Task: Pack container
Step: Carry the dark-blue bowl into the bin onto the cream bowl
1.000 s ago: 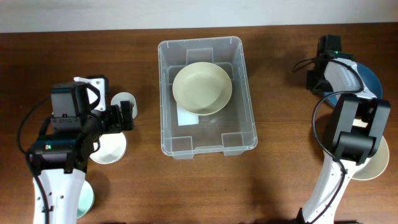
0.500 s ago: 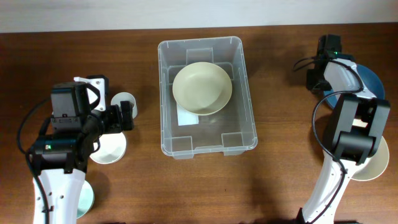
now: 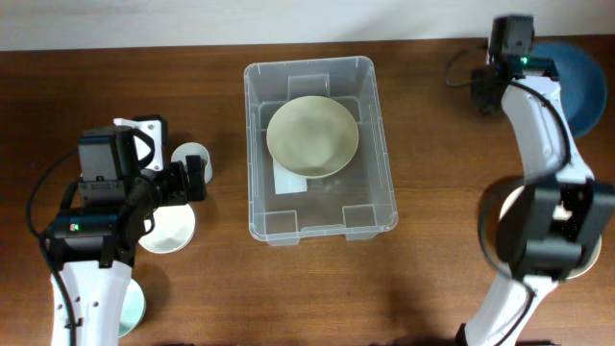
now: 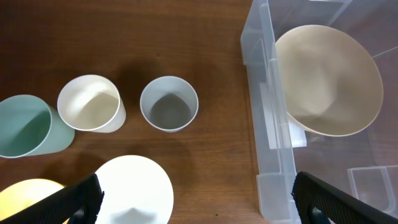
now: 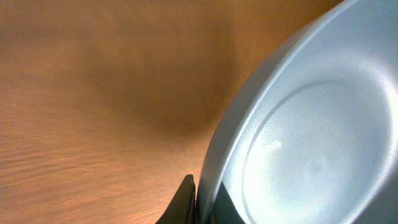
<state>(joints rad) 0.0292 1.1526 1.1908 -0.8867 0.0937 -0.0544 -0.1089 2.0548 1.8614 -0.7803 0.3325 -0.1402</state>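
I should next carry the blue bowl to the left in the overhead view with my right gripper, lower it inside the empty beige bowl (image 3: 312,136) and let go of it.
The clear plastic container (image 3: 253,144) stands at the middle of the table with a beige bowl (image 3: 312,135) inside, leaning toward its far end. Both also show in the left wrist view, the container wall (image 4: 267,124) and the bowl (image 4: 328,79). My right gripper (image 3: 526,70) is at the far right, shut on the rim of a blue bowl (image 3: 575,77). In the right wrist view the fingers (image 5: 202,193) pinch the blue bowl's edge (image 5: 311,143). My left gripper (image 3: 197,180) is open and empty, left of the container (image 4: 196,199).
Left of the container stand a small white cup (image 4: 168,104), a cream cup (image 4: 89,102), a teal cup (image 4: 25,124), a white bowl (image 4: 134,190) and a yellow dish (image 4: 31,199). A cream plate (image 3: 577,252) lies at the right under my right arm.
My right arm has swung toward the far edge of the table, carrying the blue bowl with it to the far right corner. The left arm has not moved.
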